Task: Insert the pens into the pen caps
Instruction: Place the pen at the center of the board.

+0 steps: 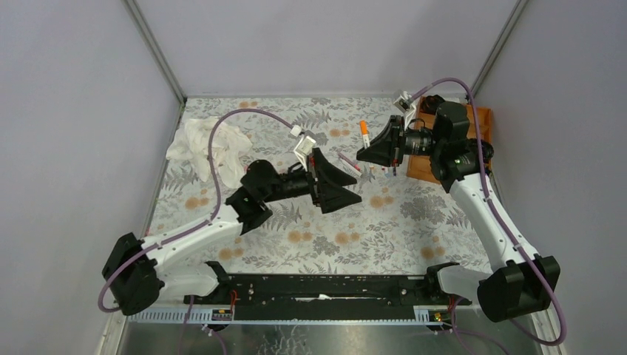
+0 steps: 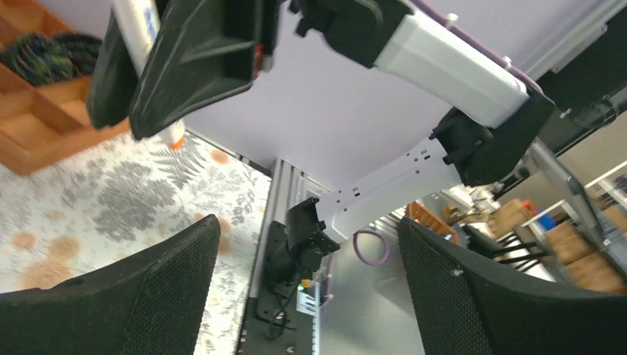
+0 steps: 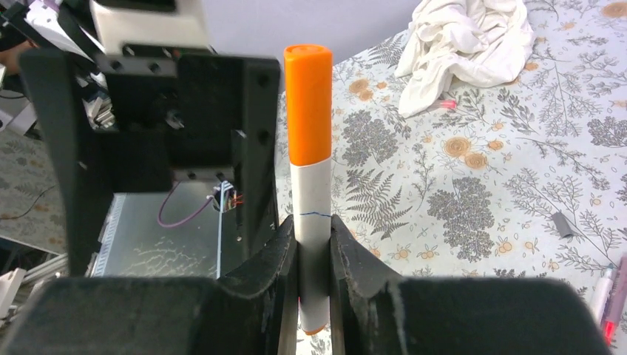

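Observation:
I need to tilt my right gripper fingers-down next, move it toward the wooden tray and lower the pen onto the tablecloth beside the tray.
My right gripper (image 1: 362, 154) (image 3: 313, 259) is shut on a white-barrelled pen (image 3: 312, 207) with an orange cap (image 3: 308, 103) on its upper end. It holds the pen at a slant above the table. The pen also shows in the left wrist view (image 2: 137, 22), between the right fingers (image 2: 185, 66). My left gripper (image 1: 336, 181) (image 2: 310, 296) is open and empty, just left of and facing the right gripper. A pinkish-red pen (image 1: 347, 161) lies on the table between them. Two more pens (image 3: 608, 296) lie at the right wrist view's lower right. A dark grey cap (image 3: 563, 224) lies on the table.
A crumpled white cloth (image 1: 207, 144) (image 3: 466, 44) lies at the back left, a small pink piece (image 3: 446, 105) beside it. A wooden tray (image 1: 484, 118) (image 2: 44, 126) stands at the back right and holds black coiled items (image 2: 44, 55). The tablecloth (image 1: 370, 229) has a floral print.

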Robot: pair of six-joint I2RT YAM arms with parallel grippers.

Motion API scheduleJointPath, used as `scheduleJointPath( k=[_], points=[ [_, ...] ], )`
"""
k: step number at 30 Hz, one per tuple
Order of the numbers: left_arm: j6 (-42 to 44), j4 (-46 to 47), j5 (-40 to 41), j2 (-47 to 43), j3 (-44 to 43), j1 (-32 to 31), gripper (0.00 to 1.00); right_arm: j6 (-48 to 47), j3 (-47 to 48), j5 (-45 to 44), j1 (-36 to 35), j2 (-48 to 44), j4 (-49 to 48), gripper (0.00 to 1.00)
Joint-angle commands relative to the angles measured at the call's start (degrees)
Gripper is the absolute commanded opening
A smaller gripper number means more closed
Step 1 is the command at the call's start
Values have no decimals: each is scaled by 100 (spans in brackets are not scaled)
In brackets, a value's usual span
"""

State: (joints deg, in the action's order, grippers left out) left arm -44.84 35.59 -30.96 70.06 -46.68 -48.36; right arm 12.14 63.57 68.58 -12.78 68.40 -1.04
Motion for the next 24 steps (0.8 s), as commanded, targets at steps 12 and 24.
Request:
scheduleJointPath(
  k=[12,24],
  points=[
    [2602,-3044,528,-1260,-450,1346,99,-2018,-7,-1845,319,320,1208,4],
    [3389,-4351,1656,-687,-711,2146,99,-1867,-318,-5674,380,1419,955,10]
  ],
)
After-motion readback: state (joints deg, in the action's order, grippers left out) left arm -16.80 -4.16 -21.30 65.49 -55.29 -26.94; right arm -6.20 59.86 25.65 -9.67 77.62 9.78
